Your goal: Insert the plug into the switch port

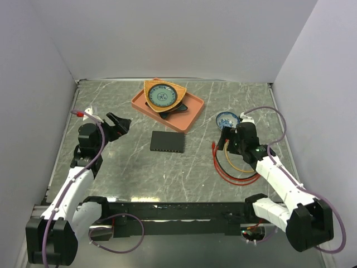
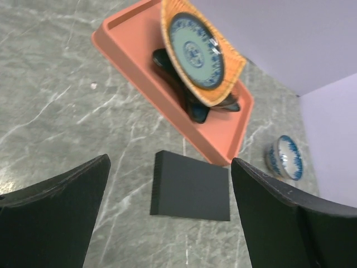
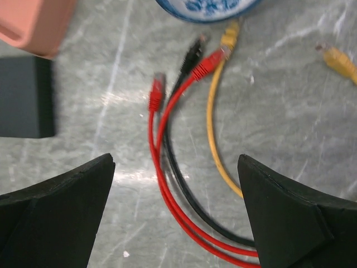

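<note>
My right gripper lowers onto the yellow cable a short way behind its plug next, since that part lies apart from the red and black cables.
The flat matte-black switch box (image 1: 167, 142) lies mid-table; its row of ports shows faintly along its near long edge (image 1: 167, 149). It also shows in the left wrist view (image 2: 191, 192) and the right wrist view (image 3: 25, 97). Red, black and yellow cables (image 1: 234, 167) lie loose to its right. Their plugs point away from me: one red plug (image 3: 157, 93), another red plug (image 3: 207, 64), a black plug (image 3: 192, 53), a yellow plug (image 3: 230, 34). My right gripper (image 3: 176, 159) is open and empty above the cables. My left gripper (image 2: 170, 163) is open and empty, left of the box.
An orange tray (image 1: 192, 109) stands behind the box, holding a woven-rimmed plate (image 1: 162, 95) propped on dark dishes. A blue-and-white bowl (image 1: 227, 118) sits just beyond the plugs. A second yellow plug (image 3: 337, 58) lies to the right. White walls enclose the table.
</note>
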Controlling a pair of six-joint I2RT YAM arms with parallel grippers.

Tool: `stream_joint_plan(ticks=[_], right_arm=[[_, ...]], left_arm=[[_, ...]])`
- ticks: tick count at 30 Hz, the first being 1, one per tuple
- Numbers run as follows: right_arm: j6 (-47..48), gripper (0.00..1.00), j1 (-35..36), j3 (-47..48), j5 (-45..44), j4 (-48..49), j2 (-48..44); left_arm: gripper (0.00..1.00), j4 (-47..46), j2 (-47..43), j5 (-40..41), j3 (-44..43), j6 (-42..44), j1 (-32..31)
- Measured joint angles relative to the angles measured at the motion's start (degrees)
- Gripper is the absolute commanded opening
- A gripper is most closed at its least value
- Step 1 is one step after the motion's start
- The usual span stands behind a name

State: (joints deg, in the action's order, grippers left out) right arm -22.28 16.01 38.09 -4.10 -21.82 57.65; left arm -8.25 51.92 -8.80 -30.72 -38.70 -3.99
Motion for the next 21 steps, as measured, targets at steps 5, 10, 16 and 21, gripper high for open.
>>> stream_joint_plan(ticks=[5, 10, 16, 21], right_arm=[[-1.2, 0.99, 0.7, 0.7, -4.1, -2.1, 5.1], [-2.6, 0.99, 0.7, 3.3, -7.0, -4.0, 12.5], [-3.4, 0.91, 0.4, 5.6, -7.0, -3.9, 21.4], [-3.7, 0.86, 0.3, 6.3, -6.2, -4.0, 23.6]], left_arm=[[0.96, 0.2, -2.0, -0.5, -0.7, -0.8, 0.0], [0.96, 1.7, -2.6, -1.1, -2.8, -1.0, 0.0], [0.96, 2.1, -4.5, -0.9, -2.8, -1.7, 0.0], [0.96, 3.4, -4.6, -0.4, -2.8, -1.7, 0.0]])
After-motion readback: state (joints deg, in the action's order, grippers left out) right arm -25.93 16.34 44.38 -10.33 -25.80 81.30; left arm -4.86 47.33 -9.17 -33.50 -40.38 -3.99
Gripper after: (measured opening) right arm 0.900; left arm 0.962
